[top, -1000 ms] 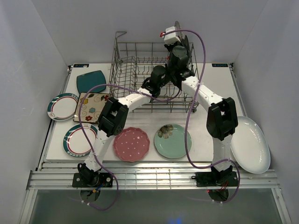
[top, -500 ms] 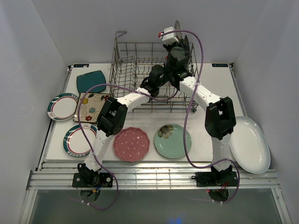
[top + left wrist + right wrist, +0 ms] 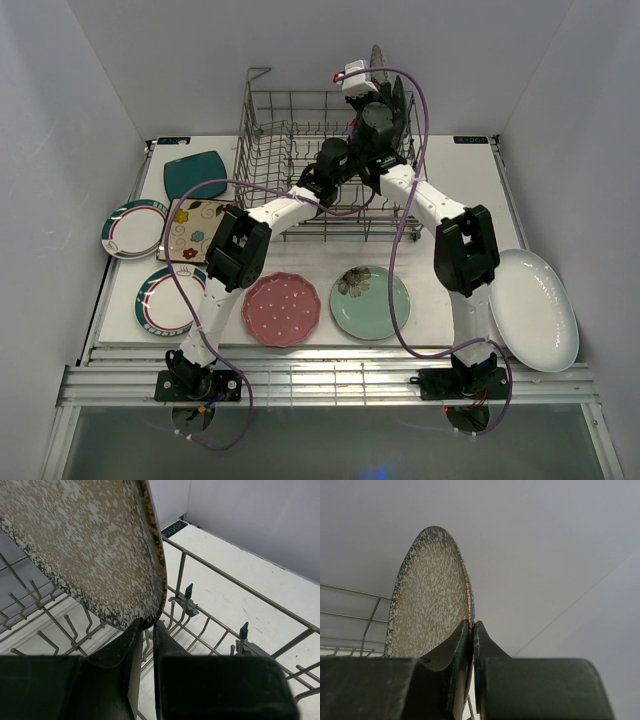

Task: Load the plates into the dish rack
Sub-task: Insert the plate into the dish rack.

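The plate's lower rim comes down toward the rack's wires next and my left gripper releases the plate there, since they stand just below it.
A speckled brown and white plate [image 3: 85,545] stands on edge above the dish rack [image 3: 270,150], at its back right. My right gripper [image 3: 471,625] is shut on the plate's rim [image 3: 432,595], and the plate rises above its fingers. My left gripper [image 3: 147,624] is shut on the lower rim of the same plate, just over the rack's tines [image 3: 75,627]. In the top view the plate [image 3: 377,55] shows edge-on above the right gripper [image 3: 383,92], with the left gripper [image 3: 350,150] below it inside the rack. Other plates lie flat on the table.
A pink dotted plate [image 3: 282,309] and a mint green plate [image 3: 370,302] lie in front of the rack. A big white oval plate [image 3: 533,310] sits at the right. Teal [image 3: 194,174] and floral [image 3: 195,228] squares and two rimmed rounds [image 3: 133,227] [image 3: 167,298] are at the left.
Both arms have shifted slightly left, carrying the speckled plate with them over the rack. Both grips stay as they were.
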Tool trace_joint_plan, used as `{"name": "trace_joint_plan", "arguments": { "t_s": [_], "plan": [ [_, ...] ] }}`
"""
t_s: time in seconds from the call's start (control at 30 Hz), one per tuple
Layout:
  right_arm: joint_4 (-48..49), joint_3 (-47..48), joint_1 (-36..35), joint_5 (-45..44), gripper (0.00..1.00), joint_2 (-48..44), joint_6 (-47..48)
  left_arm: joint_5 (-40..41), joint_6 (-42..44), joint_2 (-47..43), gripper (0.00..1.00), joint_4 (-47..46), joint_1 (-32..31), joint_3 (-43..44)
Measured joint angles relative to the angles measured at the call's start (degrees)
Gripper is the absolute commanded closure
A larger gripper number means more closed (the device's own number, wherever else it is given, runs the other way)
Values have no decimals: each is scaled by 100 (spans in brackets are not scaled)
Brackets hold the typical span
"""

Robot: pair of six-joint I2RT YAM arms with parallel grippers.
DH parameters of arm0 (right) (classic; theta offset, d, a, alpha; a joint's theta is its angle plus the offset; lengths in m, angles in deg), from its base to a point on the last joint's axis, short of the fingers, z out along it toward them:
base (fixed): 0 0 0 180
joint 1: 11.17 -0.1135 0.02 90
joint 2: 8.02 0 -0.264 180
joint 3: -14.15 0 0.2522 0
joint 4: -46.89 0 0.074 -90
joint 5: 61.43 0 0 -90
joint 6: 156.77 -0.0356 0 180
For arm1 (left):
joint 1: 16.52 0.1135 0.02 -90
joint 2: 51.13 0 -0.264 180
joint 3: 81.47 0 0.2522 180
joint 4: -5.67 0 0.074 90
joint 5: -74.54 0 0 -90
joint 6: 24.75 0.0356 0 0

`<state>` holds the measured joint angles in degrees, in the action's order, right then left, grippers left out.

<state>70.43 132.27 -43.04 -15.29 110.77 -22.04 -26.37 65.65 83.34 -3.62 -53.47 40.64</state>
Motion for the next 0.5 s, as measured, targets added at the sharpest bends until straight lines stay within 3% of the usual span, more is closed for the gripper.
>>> {"name": "trace_joint_plan", "arguments": {
  "t_s": [0.5],
  "plan": [
    [367,-114,-24,-157,92,17,385,-216,-26,0,100,76,13,0]
  ]
}}
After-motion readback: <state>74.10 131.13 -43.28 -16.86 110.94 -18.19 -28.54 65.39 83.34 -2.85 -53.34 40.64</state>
